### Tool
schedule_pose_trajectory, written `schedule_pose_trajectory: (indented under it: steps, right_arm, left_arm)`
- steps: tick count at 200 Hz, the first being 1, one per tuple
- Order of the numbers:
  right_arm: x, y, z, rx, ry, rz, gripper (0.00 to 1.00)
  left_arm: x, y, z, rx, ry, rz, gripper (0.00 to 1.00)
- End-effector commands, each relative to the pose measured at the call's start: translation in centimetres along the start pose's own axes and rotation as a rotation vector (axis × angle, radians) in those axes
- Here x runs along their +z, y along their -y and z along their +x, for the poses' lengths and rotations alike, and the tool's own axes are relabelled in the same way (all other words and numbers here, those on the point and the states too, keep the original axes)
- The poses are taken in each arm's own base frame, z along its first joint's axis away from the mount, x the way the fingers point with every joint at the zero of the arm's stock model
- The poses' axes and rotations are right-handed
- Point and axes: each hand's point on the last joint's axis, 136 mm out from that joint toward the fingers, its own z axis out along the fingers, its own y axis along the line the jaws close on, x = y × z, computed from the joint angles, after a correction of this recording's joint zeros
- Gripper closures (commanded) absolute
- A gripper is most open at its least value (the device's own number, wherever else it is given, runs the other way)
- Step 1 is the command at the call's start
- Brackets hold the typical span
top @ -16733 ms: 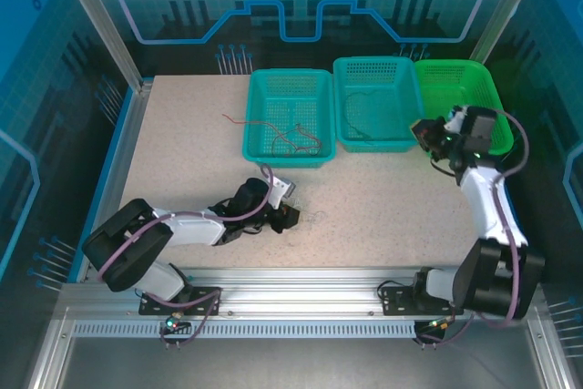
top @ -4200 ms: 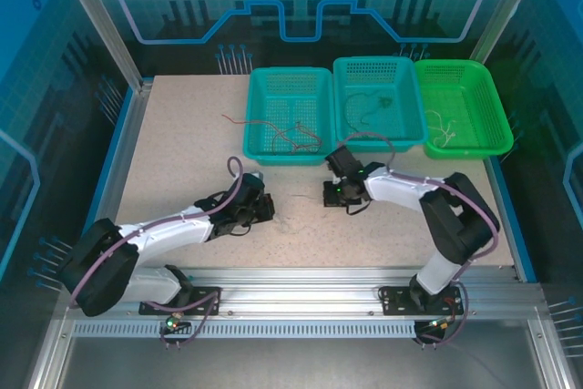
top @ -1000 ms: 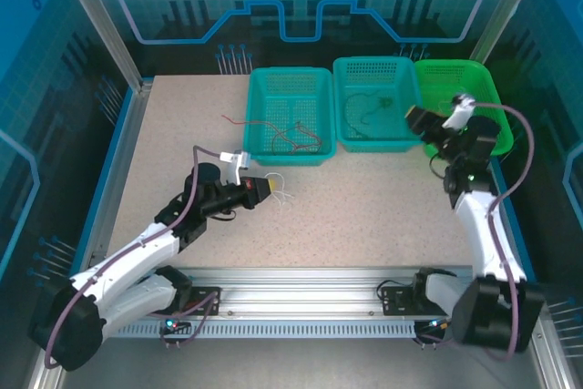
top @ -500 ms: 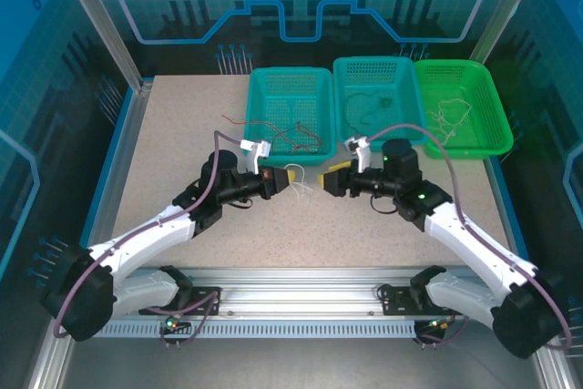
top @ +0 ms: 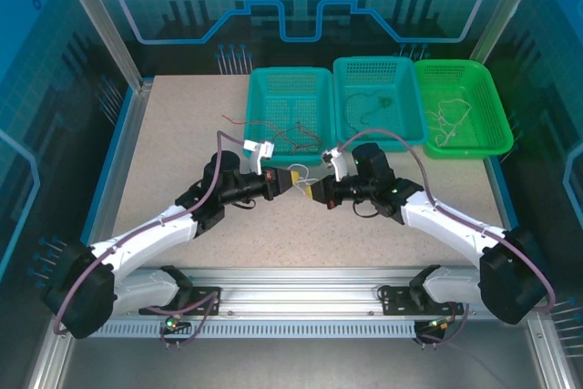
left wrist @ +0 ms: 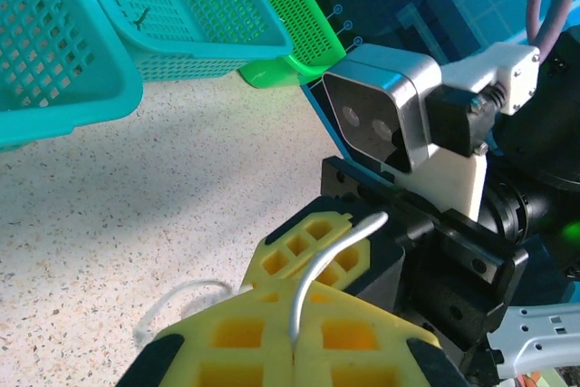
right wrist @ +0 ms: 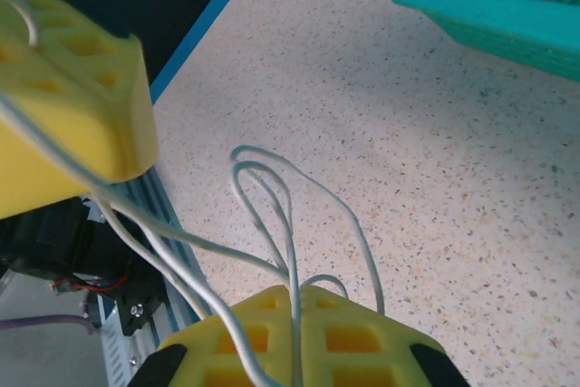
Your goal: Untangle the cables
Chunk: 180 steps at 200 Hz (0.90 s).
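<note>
My right gripper swings outward over the green basket beyond the middle basket next, then releases the pale cable there, since the green basket holds pale cables.
A pale whitish cable (top: pixel 308 183) hangs in loops between my two grippers above the table's middle. My left gripper (top: pixel 295 179) is shut on it; in the left wrist view the wire (left wrist: pixel 313 278) rises from the seam of the closed yellow fingers (left wrist: pixel 227 337). My right gripper (top: pixel 317 192) faces it tip to tip and is also shut on the pale cable (right wrist: pixel 272 197), whose loops spread over the tabletop. A red cable (top: pixel 305 138) lies in the left teal basket (top: pixel 264 154). A dark cable (top: pixel 364 108) lies in the middle basket, and pale ones (top: pixel 450 116) in the green basket.
Three baskets stand in a row at the back: left teal, middle teal (top: pixel 412 138), green (top: pixel 496 138). One red wire end (top: pixel 231 118) trails onto the table left of the baskets. The table's front rail (top: pixel 301 280) runs behind both arms.
My right gripper has moved left and slightly nearer, up to the left gripper's tips, and now grips the pale cable. The left arm has risen.
</note>
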Motion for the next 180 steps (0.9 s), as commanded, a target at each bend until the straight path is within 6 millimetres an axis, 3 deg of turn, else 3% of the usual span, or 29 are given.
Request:
schedule_pose_trajectory:
  steps: [1,29,61,80,136,160,180]
  right_arm:
    - [-1.3,-0.5,-1.7,-0.038,0.088,0.028,1.0]
    - [-2.9,0.6,-2.7,-0.003,0.153,0.075,1.0]
    - [-6.0,3.2,-5.2,0.066,0.264,0.162,1.0]
    - [-8.6,5.7,-7.1,0.111,0.352,0.227,1.0]
    - [-17.8,15.3,-13.5,0.214,0.598,0.428,1.0]
    - [-22.0,21.0,-15.8,0.297,0.703,0.536,1.0]
    - [-24.6,26.3,-16.2,0.368,0.741,0.66,1.0]
  left_arm:
    - [-0.2,1.6,-1.3,0.038,0.031,0.038,0.85]
    - [-0.3,2.0,-1.6,0.058,0.04,0.047,0.52]
    - [-0.5,2.7,-1.5,0.073,0.042,0.084,0.42]
    - [-0.6,3.6,-1.3,0.086,0.03,0.128,0.38]
    - [0.0,6.3,-0.2,0.159,-0.036,0.184,0.26]
    - [0.3,6.5,0.2,0.178,-0.056,0.164,0.2]
    - [0.3,6.3,0.6,0.183,-0.058,0.133,0.17]
